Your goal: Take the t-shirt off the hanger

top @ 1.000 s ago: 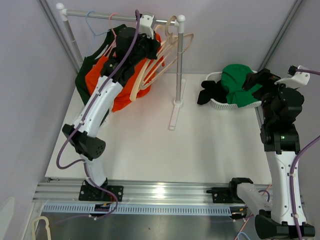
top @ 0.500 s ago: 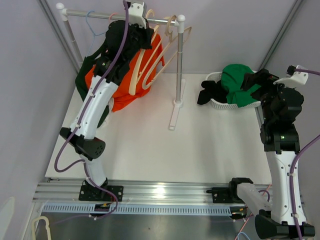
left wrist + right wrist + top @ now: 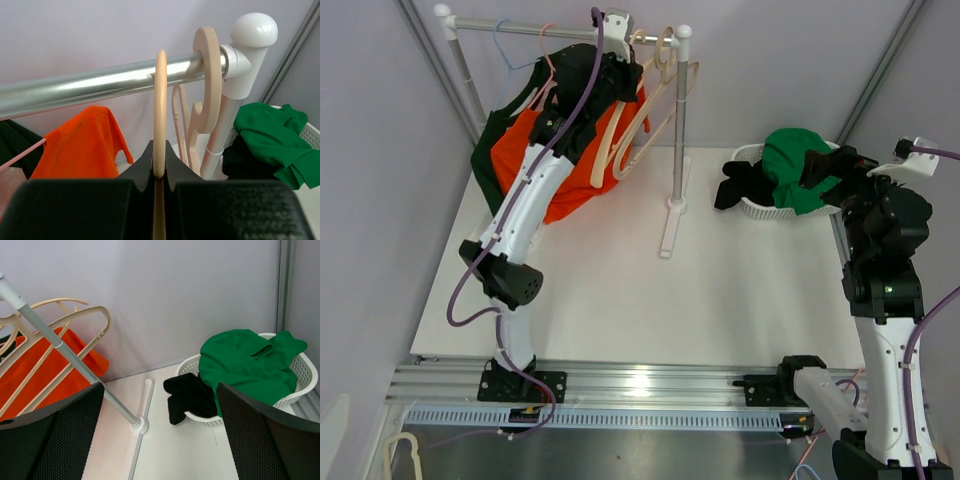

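Next I will slide my left gripper along the bar (image 3: pixel 540 30) and release the bare beige hanger's hook beside the other beige hanger, since it hangs to the gripper's right in the top view.
An orange t-shirt (image 3: pixel 565 175) hangs from the rail (image 3: pixel 540 30) on a thin pink hanger (image 3: pixel 548 50), beside a dark green shirt (image 3: pixel 488 160). My left gripper (image 3: pixel 620 65) is up at the rail, shut on the hook of a bare beige hanger (image 3: pixel 160 115) that curves over the rail (image 3: pixel 100 85). The orange t-shirt (image 3: pixel 80 145) lies left of the jaws and is not touched. My right gripper (image 3: pixel 825 165) is open and empty above the basket; in its own view the gripper (image 3: pixel 160 440) faces the rack post (image 3: pixel 75 365).
One more beige hanger (image 3: pixel 655 90) hangs by the rack's right post (image 3: pixel 678 120), whose foot (image 3: pixel 670 225) lies on the table. A white basket (image 3: pixel 752 205) at the right holds a green garment (image 3: pixel 795 165) and a black one (image 3: pixel 735 185). Walls close in left and back.
My left gripper swung left along the rail, then back right towards the post, still holding the beige hanger. The right arm shifted slightly to the right.
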### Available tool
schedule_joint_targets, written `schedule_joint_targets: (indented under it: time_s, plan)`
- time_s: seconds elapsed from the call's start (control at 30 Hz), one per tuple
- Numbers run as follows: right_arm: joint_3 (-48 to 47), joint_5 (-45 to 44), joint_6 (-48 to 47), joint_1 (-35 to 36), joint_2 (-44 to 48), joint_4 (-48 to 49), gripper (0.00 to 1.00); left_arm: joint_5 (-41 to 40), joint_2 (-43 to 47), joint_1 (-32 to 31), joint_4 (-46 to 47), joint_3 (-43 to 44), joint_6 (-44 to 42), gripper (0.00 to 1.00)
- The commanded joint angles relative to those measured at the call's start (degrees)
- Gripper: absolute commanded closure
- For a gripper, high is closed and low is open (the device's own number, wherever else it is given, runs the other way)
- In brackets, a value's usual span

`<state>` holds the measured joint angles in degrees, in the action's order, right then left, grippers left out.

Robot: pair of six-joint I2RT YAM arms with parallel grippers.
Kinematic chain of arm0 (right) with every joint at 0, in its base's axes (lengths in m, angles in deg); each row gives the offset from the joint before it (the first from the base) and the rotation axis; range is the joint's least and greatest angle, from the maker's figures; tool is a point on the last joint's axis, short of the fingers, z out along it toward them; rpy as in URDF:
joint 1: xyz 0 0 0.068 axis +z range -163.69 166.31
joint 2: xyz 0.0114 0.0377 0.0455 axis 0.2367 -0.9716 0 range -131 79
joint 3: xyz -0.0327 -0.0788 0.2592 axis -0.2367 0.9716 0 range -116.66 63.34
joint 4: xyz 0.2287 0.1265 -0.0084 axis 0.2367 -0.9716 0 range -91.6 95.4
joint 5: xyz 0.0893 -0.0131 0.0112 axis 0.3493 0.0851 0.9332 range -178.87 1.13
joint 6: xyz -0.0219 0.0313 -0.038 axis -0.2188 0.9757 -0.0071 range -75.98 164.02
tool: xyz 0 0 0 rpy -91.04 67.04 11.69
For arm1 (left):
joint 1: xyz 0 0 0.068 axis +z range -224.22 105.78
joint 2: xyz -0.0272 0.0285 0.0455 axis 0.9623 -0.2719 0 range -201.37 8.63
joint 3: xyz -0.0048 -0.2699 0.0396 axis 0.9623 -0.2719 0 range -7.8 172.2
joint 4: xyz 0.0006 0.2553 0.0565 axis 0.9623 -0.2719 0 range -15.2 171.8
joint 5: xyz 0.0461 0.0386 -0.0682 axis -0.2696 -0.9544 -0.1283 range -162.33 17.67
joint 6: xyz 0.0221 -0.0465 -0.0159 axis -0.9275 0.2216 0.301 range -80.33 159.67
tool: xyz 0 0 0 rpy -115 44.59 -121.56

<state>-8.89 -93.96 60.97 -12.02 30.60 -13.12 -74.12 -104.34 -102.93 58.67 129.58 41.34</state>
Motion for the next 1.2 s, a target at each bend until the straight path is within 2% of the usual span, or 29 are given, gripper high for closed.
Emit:
schedule_joint_targets:
  time_s: [0.0,0.23,0.67,0.83,1.0,1.07,1.17]
  plan:
    - [-0.37,0.69,-0.95,0.26,1.11,1.03,0.01,1.34,-0.15,0.14,2.83,2.28,1.23,0.99]
    - [-0.37,0.86,-1.31,0.17,1.82,0.68,0.0,0.64,-1.12,0.06,4.41,3.6,2.1,0.99]
    - [0.15,1.57,-0.16,0.17,3.84,0.51,0.0,-0.59,-5.33,0.06,13.99,3.77,1.75,0.99]
    - [0.07,1.13,-0.34,0.26,4.28,0.07,0.01,2.04,-6.04,0.06,12.86,3.77,2.54,0.99]
    - [0.24,2.0,0.45,0.17,4.11,0.24,0.01,8.98,-3.76,-0.29,11.62,1.4,3.69,0.99]
    - [0.33,2.62,0.8,0.26,4.02,0.24,0.0,10.04,-1.92,-1.43,11.88,-0.97,1.42,0.97]
    - [0.51,3.15,0.98,0.26,4.11,0.07,0.0,10.04,-0.33,-2.93,11.45,-2.29,-1.4,0.85]
